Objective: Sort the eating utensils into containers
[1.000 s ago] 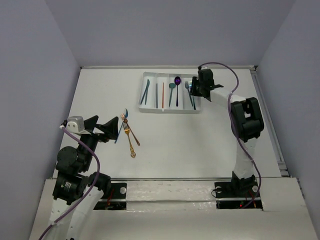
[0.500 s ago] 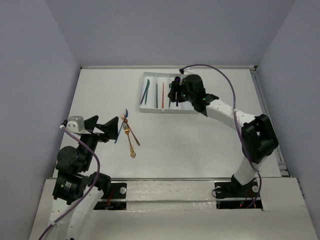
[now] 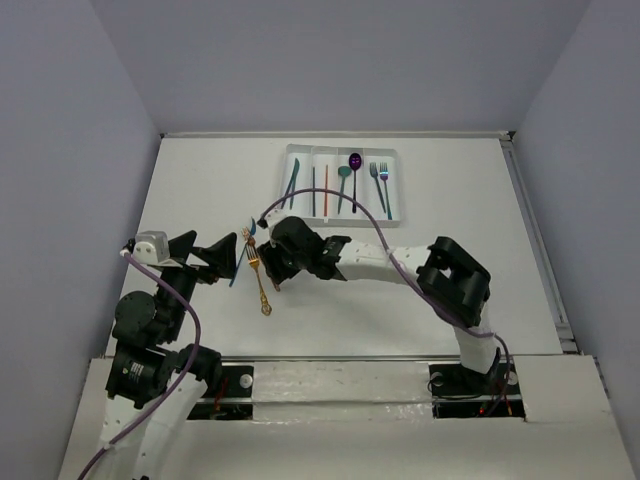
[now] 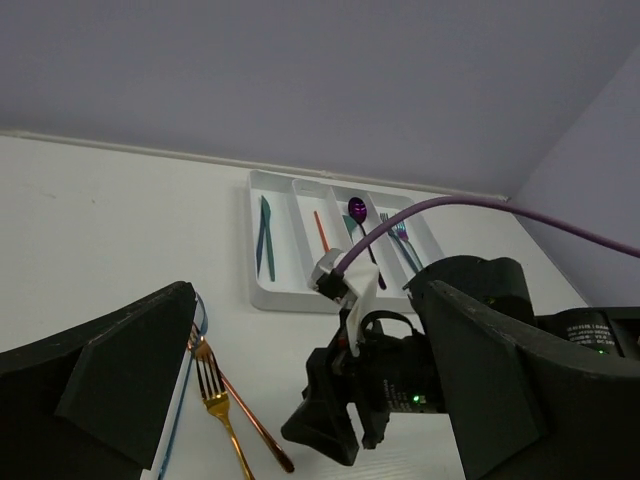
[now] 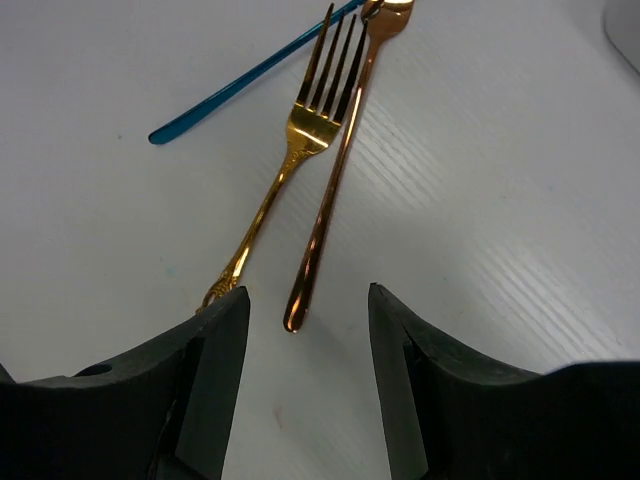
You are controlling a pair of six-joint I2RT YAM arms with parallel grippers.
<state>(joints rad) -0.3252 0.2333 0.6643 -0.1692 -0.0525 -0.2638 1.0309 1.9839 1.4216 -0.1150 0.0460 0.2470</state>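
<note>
The right gripper moves down and to the left in the top view next and closes on the gold fork's handle. The gripper's fingers straddle the copper piece.
Three eating utensils lie loose left of centre: a gold fork [image 3: 259, 283] [image 5: 300, 130], a copper piece [image 3: 266, 270] [image 5: 328, 190] and a thin blue piece [image 3: 239, 264] [image 5: 240, 85]. My right gripper [image 3: 271, 271] [image 5: 307, 300] hovers low over them, open, and the copper handle's end lies between its fingers. Just left of the group, my left gripper [image 3: 214, 251] [image 4: 320, 400] is open and holds nothing. The white tray [image 3: 288, 218] holds the containers at the back. In them lie a teal knife [image 3: 292, 183], a dark and an orange stick [image 3: 325, 190], a teal spoon [image 3: 343, 185], a purple spoon [image 3: 355, 162] and blue forks [image 3: 380, 185].
The right arm [image 3: 380, 262] stretches across the middle of the table, from its base at the near right to the loose utensils. Grey walls close the table in at the back and on both sides.
The right arm swung from the tray's right end down and left to the loose utensils, and its jaws widened. The left arm has not moved.
</note>
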